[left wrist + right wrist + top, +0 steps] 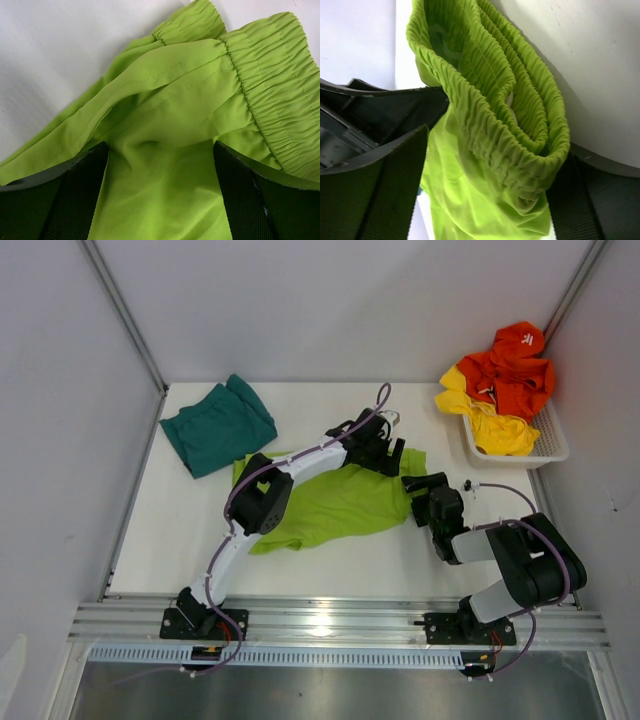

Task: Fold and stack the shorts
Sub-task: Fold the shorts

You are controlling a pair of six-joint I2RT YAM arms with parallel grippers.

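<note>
I will keep my right gripper there and close its fingers across the near end of the doubled-over waistband (411, 497) next, as its stacked layers already run between them.
The lime green shorts (330, 508) lie spread in the middle of the table. A folded teal pair of shorts (218, 426) rests at the back left. My left gripper (385, 452) is over the green pair's far right corner. It is open, with green fabric (165, 95) bunched between its black fingers (75, 200) just below the elastic waistband (280, 75). My right gripper (420, 492) sits at the green pair's right edge. It is open too, and the doubled-over waistband (490, 100) runs between its fingers (380, 190).
A white basket (548, 445) at the back right holds orange (515, 365) and yellow (495, 425) garments. Grey walls close in the table on the left, back and right. The left arm (290, 475) crosses over the green shorts.
</note>
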